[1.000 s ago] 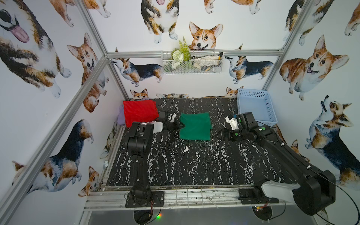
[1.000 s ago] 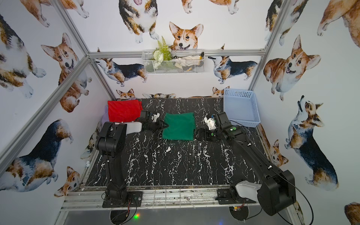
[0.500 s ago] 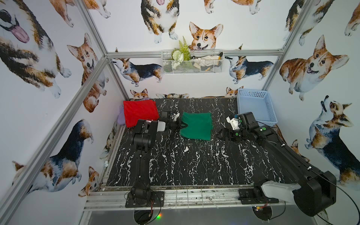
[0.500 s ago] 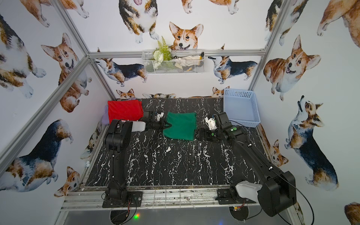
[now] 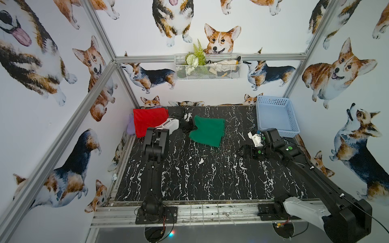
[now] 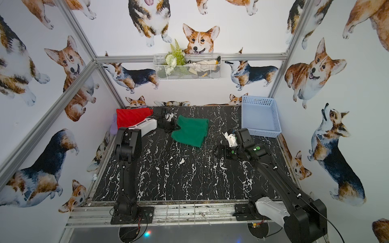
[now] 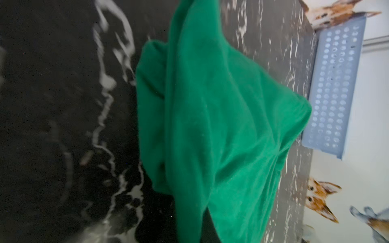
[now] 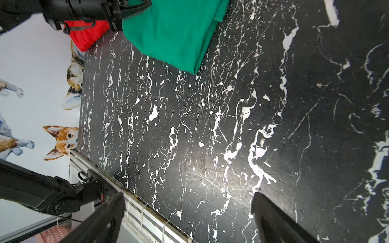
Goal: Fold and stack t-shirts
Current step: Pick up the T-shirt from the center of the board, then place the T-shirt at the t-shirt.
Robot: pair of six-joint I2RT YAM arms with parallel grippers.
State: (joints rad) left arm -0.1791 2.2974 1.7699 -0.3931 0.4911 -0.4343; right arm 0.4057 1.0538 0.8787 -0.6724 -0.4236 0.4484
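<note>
I should carry the green t-shirt by its lifted edge with my left gripper over onto the red t-shirt next and let go of it, because the red one is already folded.
The folded green t-shirt lies skewed at the middle back of the black marble table. My left gripper is shut on its left edge, which is lifted. In the left wrist view the green t-shirt drapes toward the camera and hides the jaws. The folded red t-shirt lies in the back left corner, partly behind my left arm. My right gripper hangs open over bare table to the right of the green t-shirt, apart from it.
A pale blue perforated basket stands in the back right corner, nothing showing inside. A lilac cloth peeks out beside the red t-shirt. A wire basket hangs on the back wall. Metal rails run along the table's front edge.
My left gripper has shut on the green t-shirt's left edge and drawn it up and slightly left, so the shirt now lies skewed. The right arm has shifted slightly toward the front right.
</note>
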